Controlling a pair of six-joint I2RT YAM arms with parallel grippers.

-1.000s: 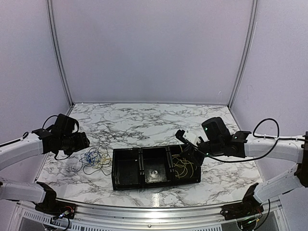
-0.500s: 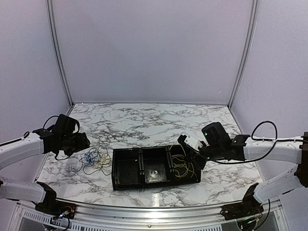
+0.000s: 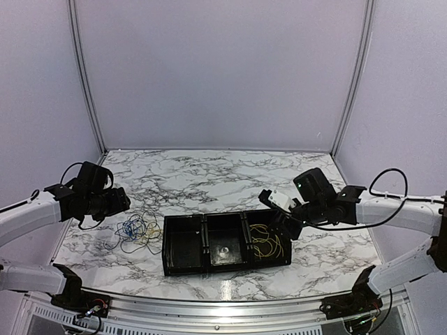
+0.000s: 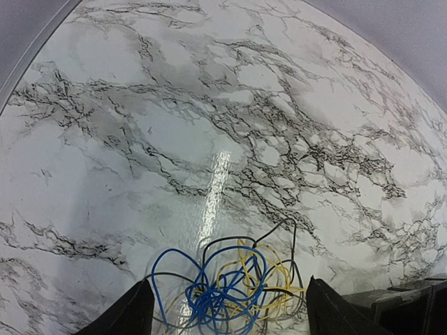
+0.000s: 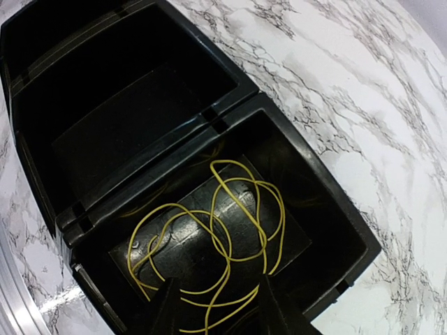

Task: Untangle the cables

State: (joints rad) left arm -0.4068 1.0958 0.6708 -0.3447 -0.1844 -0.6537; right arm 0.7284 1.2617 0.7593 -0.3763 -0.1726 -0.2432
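Note:
My left gripper lowers to a yellow cable of the tangle (image 3: 132,228) (image 4: 218,300) next, narrowing its fingers.
A tangle of blue, yellow and dark cables (image 3: 136,232) lies on the marble table left of the black tray (image 3: 183,269). In the left wrist view the tangle (image 4: 230,293) sits low between my fingers. My left gripper (image 3: 124,201) (image 4: 230,310) hovers above it, open and holding nothing. One yellow cable (image 3: 265,242) (image 5: 237,216) lies loose on the floor of the tray's right compartment. My right gripper (image 3: 278,218) (image 5: 222,310) hangs just above that compartment with its fingers apart, and the cable rests on the tray floor below them.
The tray (image 5: 230,115) has three compartments. The middle one (image 3: 225,248) and the left one (image 3: 183,246) hold no cable. The tray's corner (image 4: 412,307) shows at the right of the left wrist view. Walls enclose the table on three sides.
My right gripper has gone from shut to open over the right compartment, and the yellow cable now lies loose there. The left arm has barely shifted.

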